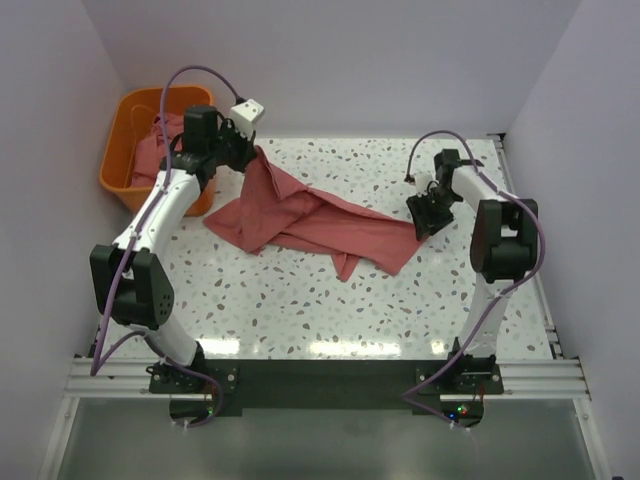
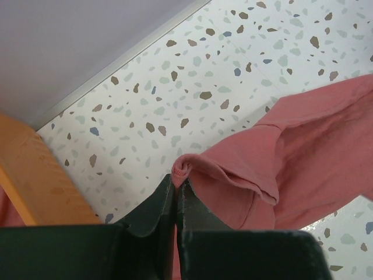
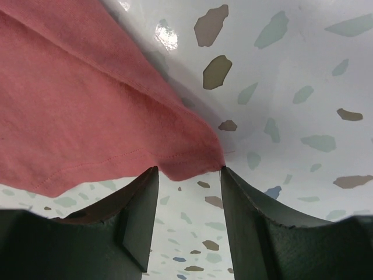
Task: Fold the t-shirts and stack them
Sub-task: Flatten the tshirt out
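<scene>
My right gripper should go a little lower next and then bring both fingers together on the cloth, because the hemmed corner (image 1: 416,236) (image 3: 190,164) is still just below its open fingers.
A dusty red-pink t-shirt (image 1: 310,220) lies crumpled across the middle of the speckled table. My left gripper (image 1: 243,152) is shut on a ribbed edge of it (image 2: 182,169) and holds that end lifted near the table's back left. My right gripper (image 1: 424,222) is open, its fingertips (image 3: 148,181) straddling the hemmed right corner of the t-shirt (image 3: 192,157) just above the table. More red-pink cloth (image 1: 150,150) lies in the orange basket.
The orange plastic basket (image 1: 125,160) stands at the table's back left edge and shows in the left wrist view (image 2: 35,175). Walls close the table at the back and both sides.
</scene>
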You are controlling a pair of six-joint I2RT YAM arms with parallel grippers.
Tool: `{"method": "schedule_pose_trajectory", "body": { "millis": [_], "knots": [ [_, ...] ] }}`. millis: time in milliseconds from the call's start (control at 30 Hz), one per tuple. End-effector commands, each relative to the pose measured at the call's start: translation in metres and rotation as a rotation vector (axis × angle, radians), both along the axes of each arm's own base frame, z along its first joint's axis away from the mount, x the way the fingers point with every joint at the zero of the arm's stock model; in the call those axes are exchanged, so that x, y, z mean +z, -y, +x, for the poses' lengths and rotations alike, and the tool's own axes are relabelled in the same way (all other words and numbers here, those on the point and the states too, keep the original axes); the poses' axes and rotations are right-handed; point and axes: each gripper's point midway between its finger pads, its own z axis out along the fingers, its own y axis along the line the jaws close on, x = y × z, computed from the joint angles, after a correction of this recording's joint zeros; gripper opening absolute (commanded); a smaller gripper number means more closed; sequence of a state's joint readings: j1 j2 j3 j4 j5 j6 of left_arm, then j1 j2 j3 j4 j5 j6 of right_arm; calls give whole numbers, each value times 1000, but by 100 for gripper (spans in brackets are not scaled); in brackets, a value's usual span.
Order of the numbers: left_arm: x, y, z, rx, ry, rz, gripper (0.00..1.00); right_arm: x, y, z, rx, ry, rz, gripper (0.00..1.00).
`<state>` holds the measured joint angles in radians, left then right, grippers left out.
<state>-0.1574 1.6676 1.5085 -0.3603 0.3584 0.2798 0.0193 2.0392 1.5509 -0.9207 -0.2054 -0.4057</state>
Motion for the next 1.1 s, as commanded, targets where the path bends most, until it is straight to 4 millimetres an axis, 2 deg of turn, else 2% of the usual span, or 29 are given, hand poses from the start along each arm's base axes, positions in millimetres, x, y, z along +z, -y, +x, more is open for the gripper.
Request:
{"method": "schedule_pose_trajectory", "body": {
  "millis": [0, 100, 200, 433, 467, 533, 733, 767, 933, 967, 1000, 1067],
  "knots": [
    [33, -2, 15, 13, 94, -25, 0, -10, -2, 2, -7, -29, 13, 50],
    [33, -2, 16, 15, 93, -25, 0, -24, 4, 4, -13, -39, -18, 49],
    [32, -2, 16, 14, 89, -27, 0, -29, 5, 8, -25, -28, -27, 49],
    [36, -2, 16, 6, 102, -19, 0, -5, 4, 26, -55, 37, 11, 52],
    [36, -1, 17, 4, 102, -19, 0, -2, 15, 28, -76, 41, 9, 53],
    [36, -1, 18, 1, 104, -20, 0, -1, 16, 30, -67, 46, 1, 53],
    [33, 1, 21, -3, 99, -28, 0, -22, 13, 15, -44, -3, -16, 53],
    [33, 1, 21, -5, 100, -28, 0, -24, 3, 12, -19, -8, -16, 53],
    [30, 2, 20, -3, 90, -31, 0, -41, -4, -3, -2, -44, -28, 51],
    [28, 2, 21, -1, 85, -34, 0, -46, -4, -4, 0, -48, -32, 48],
    [28, 2, 21, 0, 83, -34, 0, -50, -5, -6, 3, -59, -33, 34],
    [29, 2, 20, 3, 85, -35, 0, -53, -4, -9, 4, -73, -35, 10]
  ]
}}
